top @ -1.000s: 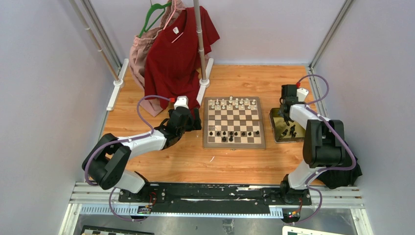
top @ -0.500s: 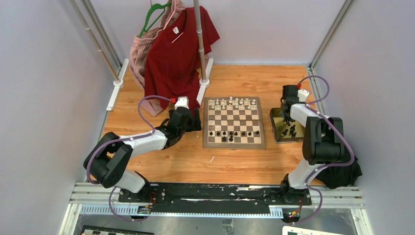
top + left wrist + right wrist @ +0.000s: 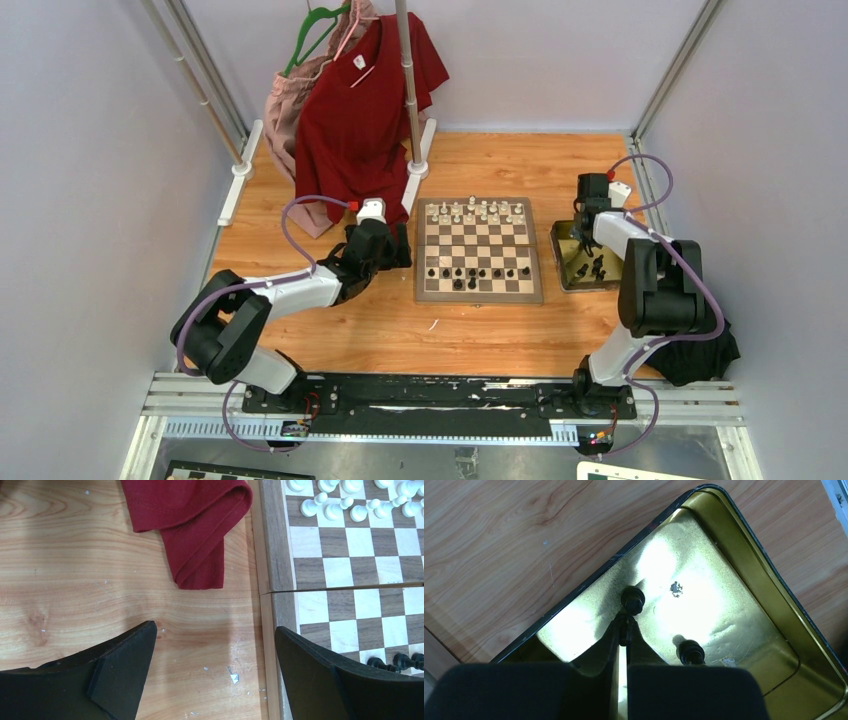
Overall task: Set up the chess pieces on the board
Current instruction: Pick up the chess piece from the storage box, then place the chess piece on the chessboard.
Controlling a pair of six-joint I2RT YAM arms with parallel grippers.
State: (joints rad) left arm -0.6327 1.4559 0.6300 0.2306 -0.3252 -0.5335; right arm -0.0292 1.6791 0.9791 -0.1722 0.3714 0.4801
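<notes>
I should next lift my right gripper across and lower it onto the board's near-row square (image 3: 512, 286) beside the board's tray-side corner square, since that lies to its left in the top view.
The board (image 3: 478, 243) lies mid-table, with white chess pieces (image 3: 478, 211) along its far rows and black chess pieces (image 3: 478, 271) along its near rows. My right gripper (image 3: 624, 628) reaches down into the gold tray (image 3: 744, 560) and is shut on a black chess piece (image 3: 632, 599), whose base sticks out past the fingertips. Another black piece (image 3: 689, 651) stands beside it in the tray. My left gripper (image 3: 215, 630) hangs open over bare wood, just left of the board's edge (image 3: 272, 545), holding nothing.
The tray (image 3: 557, 255) sits right of the board, with more black pieces (image 3: 592, 268) in it. A red shirt (image 3: 365, 110) and a pink garment (image 3: 288, 110) hang on a pole (image 3: 410, 90) at the back left; the shirt's hem (image 3: 197, 535) lies near the left fingers. A small object (image 3: 433, 325) lies in front of the board.
The right gripper's jaws have closed onto the black piece in the tray. The left arm has barely shifted and stays open.
</notes>
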